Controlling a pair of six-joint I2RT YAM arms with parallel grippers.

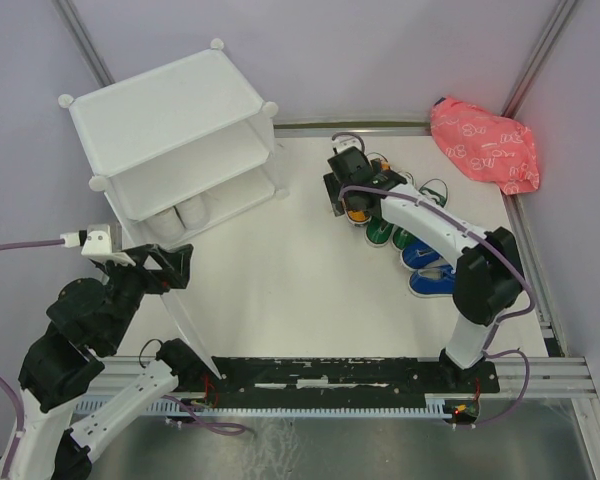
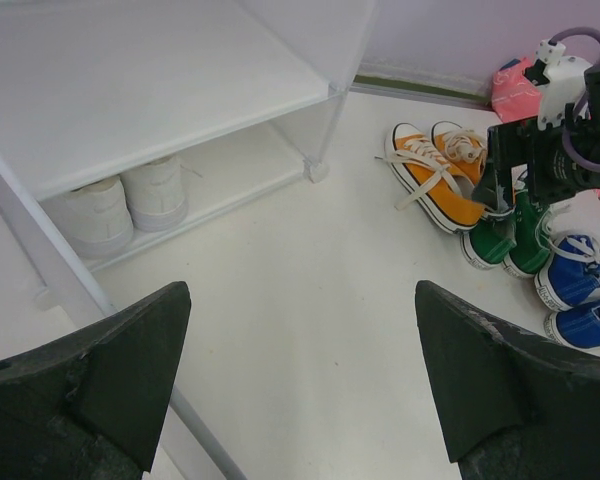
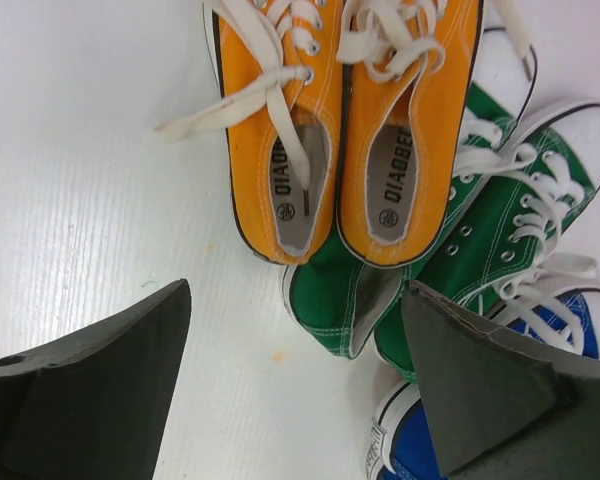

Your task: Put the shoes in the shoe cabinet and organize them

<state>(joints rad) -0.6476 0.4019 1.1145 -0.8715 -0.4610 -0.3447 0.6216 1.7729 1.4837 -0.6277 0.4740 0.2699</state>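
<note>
The robot's right gripper will next reach outward and down, a finger into each orange shoe's opening, and pinch the touching inner sides of both orange shoes, which lie below and outward.
The white shoe cabinet [image 1: 170, 120] stands at the back left, and a white pair [image 1: 180, 214] sits on its bottom shelf, also in the left wrist view [image 2: 130, 198]. The orange pair [image 3: 350, 130], green pair [image 3: 345, 290] and blue pair [image 3: 410, 455] lie in a row on the right. My right gripper [image 1: 348, 195] hovers open over the heels of the orange and green shoes, holding nothing; its wrist view shows it [image 3: 295, 385] the same way. My left gripper [image 1: 178, 267] is open and empty in front of the cabinet, and bare table shows between its fingers [image 2: 100, 390].
A pink patterned bag [image 1: 485, 145] lies at the back right corner. A metal rail [image 1: 380, 125] runs along the table's back edge. The green [image 1: 385, 236] and blue [image 1: 427, 268] shoes lie close under my right arm. The cabinet's front post [image 2: 40, 250] stands near my left finger.
</note>
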